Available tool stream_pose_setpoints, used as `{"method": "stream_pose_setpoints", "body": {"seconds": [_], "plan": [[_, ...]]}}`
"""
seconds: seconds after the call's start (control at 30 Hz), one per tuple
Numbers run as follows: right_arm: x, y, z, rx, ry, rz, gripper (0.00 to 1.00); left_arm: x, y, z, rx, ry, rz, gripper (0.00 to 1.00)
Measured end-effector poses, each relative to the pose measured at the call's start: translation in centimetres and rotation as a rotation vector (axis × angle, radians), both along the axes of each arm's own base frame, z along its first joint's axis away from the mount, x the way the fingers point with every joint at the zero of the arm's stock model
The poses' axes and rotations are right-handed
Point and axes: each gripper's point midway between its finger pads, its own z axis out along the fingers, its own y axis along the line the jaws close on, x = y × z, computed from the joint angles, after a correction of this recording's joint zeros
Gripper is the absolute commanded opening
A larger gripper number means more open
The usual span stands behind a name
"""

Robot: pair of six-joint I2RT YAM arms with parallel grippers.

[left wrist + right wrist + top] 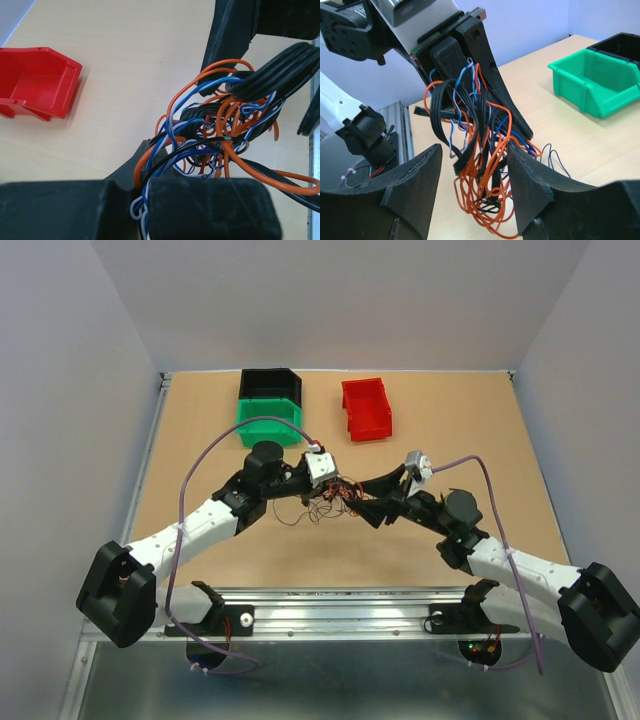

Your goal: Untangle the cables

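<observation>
The left gripper draws outward and toward the green bin's near corner (297,443) next, then releases the bundled pieces of cable, because the clump hangs bunched between both grippers.
The cables (335,497) are a clump of thin orange, blue and black wires, with a flat black ribbon (270,75) among them, lifted off the table between the two arms. My left gripper (142,186) is shut on a bundle of blue, white and orange strands of the cables (220,130). In the right wrist view the clump (480,165) dangles from the left gripper (465,75) and hangs between the spread fingers of my right gripper (475,146), which is open. An orange strand lies against its right finger (530,170).
A red bin (366,408) stands at the back centre. A green bin (268,422) with a black bin (270,385) behind it stands at the back left. Thin loose wire loops (296,516) trail on the table under the clump. Thick lilac arm cables (200,465) arch over both arms.
</observation>
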Motion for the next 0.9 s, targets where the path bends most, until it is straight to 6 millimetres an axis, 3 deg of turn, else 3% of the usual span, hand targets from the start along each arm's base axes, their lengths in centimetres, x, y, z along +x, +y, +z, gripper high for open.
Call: {"method": "stream_pose_setpoints", "body": {"seconds": [0.13, 0.2, 0.37, 0.4, 0.57, 0.77, 0.9], "plan": [[0.0, -0.1, -0.5, -0.036, -0.023, -0.002, 0.59, -0.3, 0.2, 0.6, -0.010, -0.008, -0.005, 0.00], [0.1, -0.1, -1.6, -0.077, -0.018, -0.002, 0.49, -0.3, 0.3, 0.5, -0.008, 0.000, -0.003, 0.00], [0.2, -0.2, -3.4, -0.146, -0.004, -0.009, 0.48, -0.2, 0.7, 0.3, -0.001, 0.013, 0.002, 0.00], [0.2, -0.2, -3.6, -0.155, -0.004, -0.009, 0.37, -0.1, 0.7, 0.2, 0.000, 0.015, 0.005, 0.00], [0.3, -0.3, -4.1, -0.181, -0.011, -0.011, 0.06, 0.1, 1.0, 0.2, -0.002, 0.026, 0.014, 0.00], [1.3, -0.9, -4.6, -0.198, 0.008, -0.083, 0.01, 0.8, 1.6, 0.1, -0.006, 0.039, 0.045, 0.00], [3.9, -3.3, -3.7, -0.174, 0.063, -0.300, 0.01, 3.6, 4.1, 0.4, -0.034, 0.077, 0.189, 0.00]]}}
